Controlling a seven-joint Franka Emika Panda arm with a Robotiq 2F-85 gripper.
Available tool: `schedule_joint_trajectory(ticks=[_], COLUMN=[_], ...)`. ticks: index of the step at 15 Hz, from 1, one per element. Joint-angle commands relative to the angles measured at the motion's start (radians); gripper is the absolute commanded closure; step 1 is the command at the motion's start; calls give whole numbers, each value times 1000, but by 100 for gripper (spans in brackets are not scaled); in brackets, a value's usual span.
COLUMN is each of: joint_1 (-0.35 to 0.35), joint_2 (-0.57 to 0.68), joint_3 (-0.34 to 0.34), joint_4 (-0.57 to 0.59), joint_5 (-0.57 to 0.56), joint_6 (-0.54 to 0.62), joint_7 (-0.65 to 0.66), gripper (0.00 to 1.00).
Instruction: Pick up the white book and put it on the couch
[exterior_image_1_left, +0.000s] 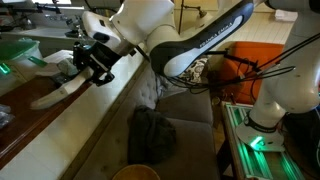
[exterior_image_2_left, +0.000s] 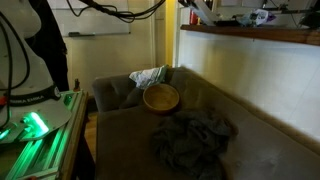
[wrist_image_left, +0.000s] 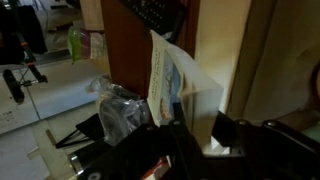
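My gripper is above the couch (exterior_image_1_left: 190, 135), which lies below the ledge. I will swing my gripper off the ledge and down next, tilting its fingers over the seat (exterior_image_1_left: 174, 163) beside the wooden bowl.
My gripper (exterior_image_1_left: 93, 62) is shut on the white book (exterior_image_1_left: 62, 88) and holds it above the wooden ledge (exterior_image_1_left: 40, 120), beside and above the couch (exterior_image_1_left: 190, 135). In the wrist view the white book (wrist_image_left: 178, 85) stands upright between the black fingers (wrist_image_left: 200, 128). Its cover with a bluish-brown picture faces left and its pages are closed. The long grey-brown couch (exterior_image_2_left: 265, 125) fills an exterior view, and the book shows at its top edge.
On the couch seat lie a wooden bowl (exterior_image_2_left: 160, 97), a dark crumpled cloth (exterior_image_2_left: 192, 140) and a pale cloth (exterior_image_2_left: 148, 76) in the corner. Crumpled clear plastic (wrist_image_left: 118, 112) lies on the ledge near the book. My robot base with green lights (exterior_image_1_left: 262, 130) stands beside the couch.
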Motion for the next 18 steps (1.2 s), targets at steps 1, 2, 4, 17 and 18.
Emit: schedule_joint_trajectory(ticks=[1,2,4,17,18], joint_1=[-84,-97,-100,-228,-228], joint_2=[-141,-159,-160,-23,-37], joint_3=[40,44,44,220,180], joint_4=[-253,-312,-384,-347,-355], joint_5=[147,195,283,749,704], joint_6=[132,175,225,-34,-33], joint_7=[-219,-287,-388,-770,-718], gripper=[93,93,93,93,48])
